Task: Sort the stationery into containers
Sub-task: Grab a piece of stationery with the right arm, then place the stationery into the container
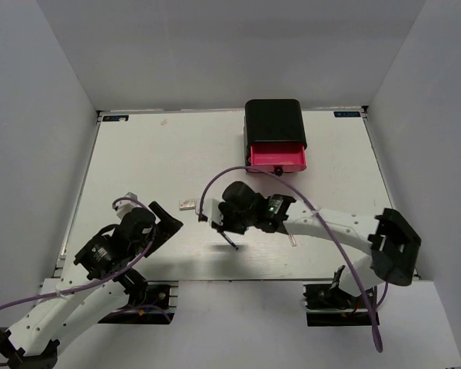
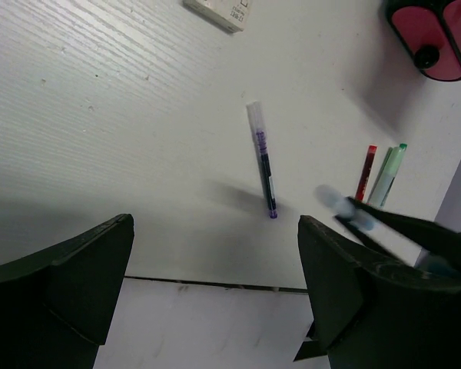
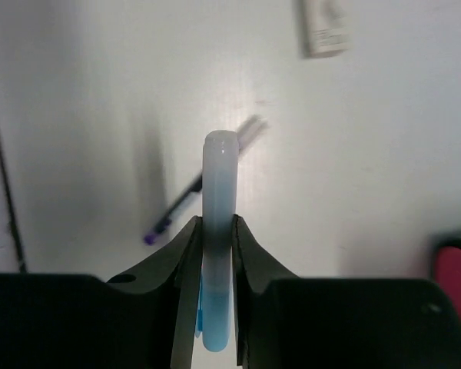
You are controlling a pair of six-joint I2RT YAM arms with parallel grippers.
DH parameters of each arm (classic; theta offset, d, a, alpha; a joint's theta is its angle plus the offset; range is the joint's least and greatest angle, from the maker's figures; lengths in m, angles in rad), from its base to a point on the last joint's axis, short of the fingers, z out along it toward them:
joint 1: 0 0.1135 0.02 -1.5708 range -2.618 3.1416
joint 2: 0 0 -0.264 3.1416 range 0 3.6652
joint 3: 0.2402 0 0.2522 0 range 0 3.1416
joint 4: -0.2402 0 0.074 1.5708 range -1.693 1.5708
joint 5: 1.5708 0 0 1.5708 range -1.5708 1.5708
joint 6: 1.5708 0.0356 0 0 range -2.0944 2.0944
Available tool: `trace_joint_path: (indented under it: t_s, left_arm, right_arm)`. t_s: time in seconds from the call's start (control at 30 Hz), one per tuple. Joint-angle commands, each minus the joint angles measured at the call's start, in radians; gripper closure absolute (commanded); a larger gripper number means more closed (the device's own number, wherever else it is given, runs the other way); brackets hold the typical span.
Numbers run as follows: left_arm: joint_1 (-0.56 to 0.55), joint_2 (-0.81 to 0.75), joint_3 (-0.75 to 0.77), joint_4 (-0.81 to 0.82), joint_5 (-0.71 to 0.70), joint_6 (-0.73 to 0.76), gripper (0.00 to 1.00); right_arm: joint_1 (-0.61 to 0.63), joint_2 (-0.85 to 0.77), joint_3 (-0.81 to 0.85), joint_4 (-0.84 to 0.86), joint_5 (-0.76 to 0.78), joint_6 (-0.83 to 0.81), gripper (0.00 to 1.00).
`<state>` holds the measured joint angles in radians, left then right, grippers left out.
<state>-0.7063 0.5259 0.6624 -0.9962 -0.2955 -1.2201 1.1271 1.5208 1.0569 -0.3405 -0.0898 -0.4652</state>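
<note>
My right gripper should next swing outward and to the right in the top view, over the pink drawer, and let go of the light blue pen there, because that drawer is open.
My right gripper (image 1: 215, 221) is shut on a light blue pen (image 3: 219, 192) and holds it above the table; the pen also shows in the left wrist view (image 2: 339, 206). A dark blue pen (image 1: 229, 240) lies on the table below it (image 3: 167, 219) (image 2: 264, 165). A red pen (image 2: 366, 171) and a pale green pen (image 2: 389, 172) lie side by side. A tiny whitish block (image 1: 187, 204) (image 3: 323, 27) lies left of the right gripper. My left gripper (image 1: 165, 219) is open and empty at the near left. The black cabinet (image 1: 274, 121) has one pink drawer (image 1: 276, 156) pulled out. No orange-capped pen is in view.
White walls enclose the table on three sides. The table's near edge (image 2: 215, 283) runs just below my left gripper's fingers. The right arm's purple cable (image 1: 238, 171) arcs over the table middle. The pink drawer fronts with black knobs (image 2: 434, 34) show in the left wrist view.
</note>
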Motion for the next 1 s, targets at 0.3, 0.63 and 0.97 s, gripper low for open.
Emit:
trace_joint_path:
  t_s: [0.3,0.63,0.97]
  left_arm:
    - [-0.004,0.109,-0.007,0.166,0.018,0.113,0.02]
    - [-0.004,0.178,-0.026,0.246,0.058,0.122,0.02]
    - [0.005,0.209,-0.044,0.287,0.058,0.131,0.02]
  right_arm:
    - [-0.298,-0.2,0.133,0.159,0.168,-0.253,1.0]
    - [-0.512,-0.137,0.207,0.239,0.032,-0.4,1.0]
    - [-0.679,-0.113,0.135,0.2,-0.228,-0.512,1.0]
